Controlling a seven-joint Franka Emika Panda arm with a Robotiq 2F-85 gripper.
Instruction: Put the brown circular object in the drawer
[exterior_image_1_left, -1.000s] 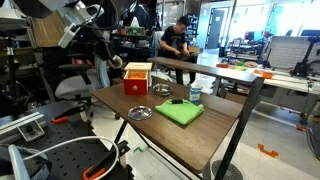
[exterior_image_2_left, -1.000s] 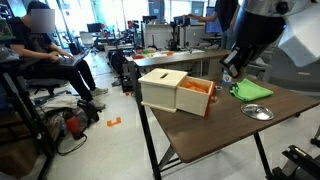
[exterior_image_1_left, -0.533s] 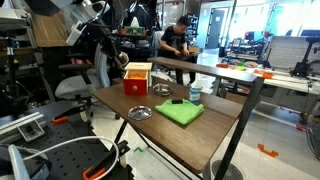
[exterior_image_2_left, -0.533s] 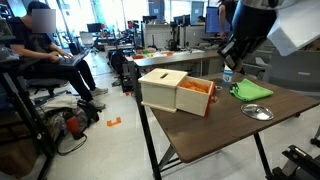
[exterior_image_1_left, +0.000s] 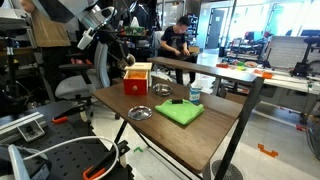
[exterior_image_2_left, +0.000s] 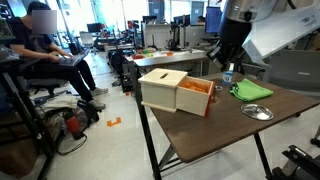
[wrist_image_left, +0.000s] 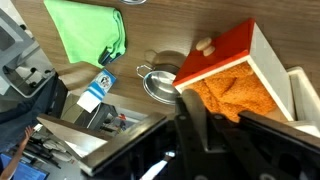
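I will next move my gripper down and to its right in the wrist view and let go of the brown object, because the drawer's orange fabric (exterior_image_2_left: 196, 87) (wrist_image_left: 238, 92) lies uncovered there.
The drawer (wrist_image_left: 236, 88) stands pulled open out of its light wooden box (exterior_image_2_left: 165, 88). It has a red front (exterior_image_1_left: 137, 83) and orange fabric inside. My gripper (wrist_image_left: 196, 122) is shut and hovers just above the open drawer. In both exterior views the gripper (exterior_image_1_left: 127, 62) (exterior_image_2_left: 215, 68) hangs beside the box. A small brownish bit, the brown circular object (exterior_image_1_left: 127, 66), shows at the fingertips. The wrist view shows it between the closed fingers.
On the table are a green cloth (wrist_image_left: 90, 30), a silver bowl (wrist_image_left: 160, 83) next to the drawer, a silver lid (exterior_image_1_left: 140, 113), a small carton (wrist_image_left: 97, 88) and a dark block (exterior_image_1_left: 180, 101). A person sits behind at a desk (exterior_image_2_left: 40, 50).
The arm has carried the shut gripper sideways toward the open drawer. The objects on the table have not moved.
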